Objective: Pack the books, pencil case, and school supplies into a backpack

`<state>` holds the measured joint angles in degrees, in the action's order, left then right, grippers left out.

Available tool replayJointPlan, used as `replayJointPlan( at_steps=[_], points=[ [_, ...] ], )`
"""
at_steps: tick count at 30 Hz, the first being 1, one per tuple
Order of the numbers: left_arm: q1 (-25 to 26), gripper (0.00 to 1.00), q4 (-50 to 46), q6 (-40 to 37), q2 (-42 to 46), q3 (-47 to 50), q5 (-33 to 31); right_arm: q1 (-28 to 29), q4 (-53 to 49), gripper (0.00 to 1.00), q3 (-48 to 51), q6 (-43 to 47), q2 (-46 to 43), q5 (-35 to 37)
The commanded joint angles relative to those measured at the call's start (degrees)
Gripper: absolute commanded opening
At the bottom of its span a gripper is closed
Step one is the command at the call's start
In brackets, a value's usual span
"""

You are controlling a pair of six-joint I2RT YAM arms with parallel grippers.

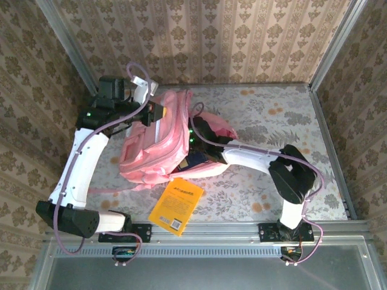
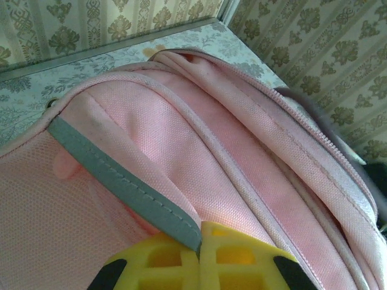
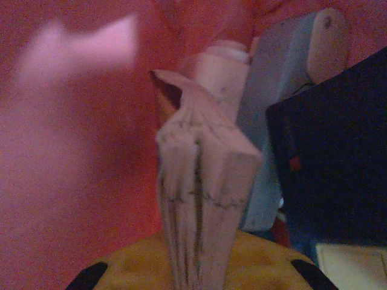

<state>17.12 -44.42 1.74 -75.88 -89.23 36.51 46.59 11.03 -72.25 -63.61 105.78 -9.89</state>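
Note:
The grey-trimmed edge is in my left gripper, which will pull it outward toward the far side and lower it next, while my right gripper comes out of the backpack, and then release the edge.
The pink backpack point(image 1: 154, 145) lies in the middle of the table with its mouth toward the right arm. My left gripper point(image 2: 201, 238) is shut on the backpack's grey-trimmed edge point(image 2: 121, 181) at the top end point(image 1: 156, 113). My right gripper point(image 3: 199, 241) is inside the backpack, shut on a book with its pale page edges showing. Beside it stand the navy book point(image 3: 332, 157) and a grey-blue rounded oblong point(image 3: 281, 84), apparently the pencil case. The navy book shows at the mouth point(image 1: 195, 160). The yellow book point(image 1: 176, 205) lies on the table in front of the backpack.
A metal rail point(image 1: 211, 229) runs along the near edge by the arm bases. Patterned walls close in on three sides. The right arm's elbow point(image 1: 290, 172) hangs over the right half of the flowered tabletop point(image 1: 272, 115).

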Motion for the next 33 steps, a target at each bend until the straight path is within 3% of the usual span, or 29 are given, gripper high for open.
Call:
replayJointPlan(
  at_steps=[1, 5, 9, 12, 18, 21, 29, 33],
  points=[
    [-0.99, 0.0, 15.94, 1.54, 2.87, -0.8, 5.6, 1.31, -1.51, 0.26, -4.71, 1.21, 3.91, 6.18],
    [-2.21, 0.0, 17.08, 3.17, 2.43, -0.2, 5.44, 1.29, 0.2, 0.47, -5.56, 4.79, 4.58, 4.79],
    [-3.4, 0.0, 16.81, 4.22, 2.09, 0.01, 3.25, 1.26, 3.61, 0.69, -0.23, 11.85, -2.74, 6.83],
    [-4.62, 0.0, 16.66, 5.57, 1.79, 0.83, 0.68, 0.99, 5.17, 0.78, 4.43, 16.26, -9.23, 8.72],
    [-6.13, 0.0, 16.25, 8.28, 0.34, 2.84, -6.71, -2.82, 5.89, 0.81, 11.99, 18.18, -19.33, 8.75],
    [-6.66, 0.0, 15.41, 9.73, -1.67, 2.15, -9.52, -3.94, 3.44, 0.81, 15.0, 19.33, -25.03, 13.07],
    [-5.18, 0.0, 11.36, 13.8, -14.89, -5.6, -9.17, -4.33, -3.25, 0.76, 22.76, 25.12, -41.16, 23.4],
    [-1.44, 0.26, 9.24, 12.3, -18.89, -7.84, -12.6, -4.47, -8.85, 0.75, 23.96, 29.14, -44.92, 21.08]
  ],
)
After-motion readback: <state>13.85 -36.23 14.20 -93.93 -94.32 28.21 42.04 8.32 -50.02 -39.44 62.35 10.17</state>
